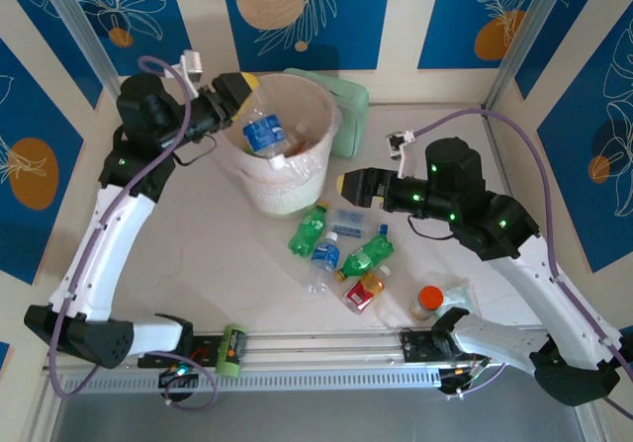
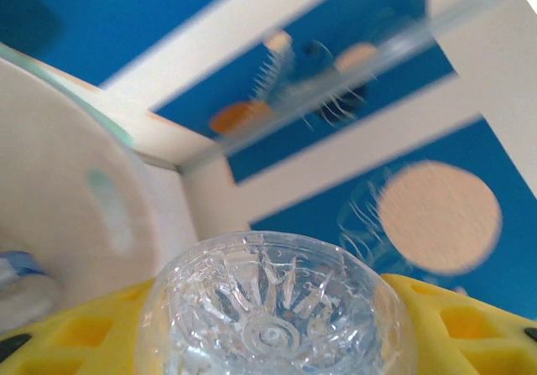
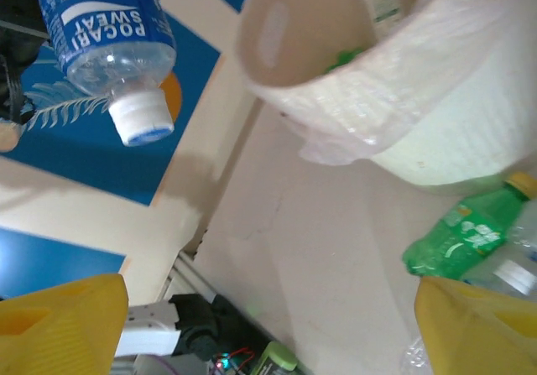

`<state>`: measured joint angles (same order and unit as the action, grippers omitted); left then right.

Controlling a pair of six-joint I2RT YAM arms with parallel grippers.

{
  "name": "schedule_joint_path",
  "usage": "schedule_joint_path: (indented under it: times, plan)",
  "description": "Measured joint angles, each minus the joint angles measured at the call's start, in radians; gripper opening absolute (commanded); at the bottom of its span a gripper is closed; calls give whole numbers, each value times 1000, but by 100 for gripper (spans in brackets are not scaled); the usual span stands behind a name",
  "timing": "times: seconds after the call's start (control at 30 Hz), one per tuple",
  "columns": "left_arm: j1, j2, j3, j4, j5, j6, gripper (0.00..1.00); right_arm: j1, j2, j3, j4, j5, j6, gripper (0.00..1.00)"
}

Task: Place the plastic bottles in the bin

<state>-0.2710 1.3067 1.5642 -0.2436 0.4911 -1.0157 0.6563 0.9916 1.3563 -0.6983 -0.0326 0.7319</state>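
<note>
Next, the left gripper tips toward the bin's opening (image 1: 295, 118) (image 2: 59, 169) and opens to release the clear plastic bottle, but it should first move farther outward and lower, because the bottle is still held high and slanted, not yet lined up with that opening.
My left gripper (image 1: 245, 104) is shut on a clear plastic bottle (image 1: 263, 132) with a blue label. It holds the bottle cap-down and slanted, high up and still short of the mouth of the bin (image 1: 282, 193), a white bucket lined with a pinkish bag. In the left wrist view the bottle's ribbed base (image 2: 273, 304) sits between my yellow fingers (image 2: 474, 325). My right gripper (image 1: 348, 185) is open and empty, just right of the bin and above the loose bottles. On the table lie two green bottles (image 1: 308, 230) (image 1: 366, 255), a blue-labelled one (image 1: 326, 255) and a red-yellow one (image 1: 365, 290). The right wrist view shows the hanging bottle (image 3: 109, 24), the bin (image 3: 394, 65) and a green bottle (image 3: 460, 237).
A pale green box (image 1: 348, 106) stands behind the bin. An orange-capped clear container (image 1: 427, 302) sits near the right arm's base. A crushed clear bottle (image 1: 346, 221) lies among the loose ones. Blue patterned walls close in the table on three sides.
</note>
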Motion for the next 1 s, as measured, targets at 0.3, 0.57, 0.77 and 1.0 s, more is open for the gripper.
schedule_joint_path:
  times: [0.3,0.57,0.77,1.0]
  plan:
    - [35,262,188,-159,-132,-6,51,-27,-27,-63,-59,45,36,88]
    - [35,341,283,-264,-198,45,52,-47,-59,-87,-84,64,51,87]
    - [35,359,280,-322,-227,75,76,-70,-59,-103,-112,91,66,87]
    - [29,359,275,-281,-200,77,78,-81,-55,-116,-144,120,86,87]
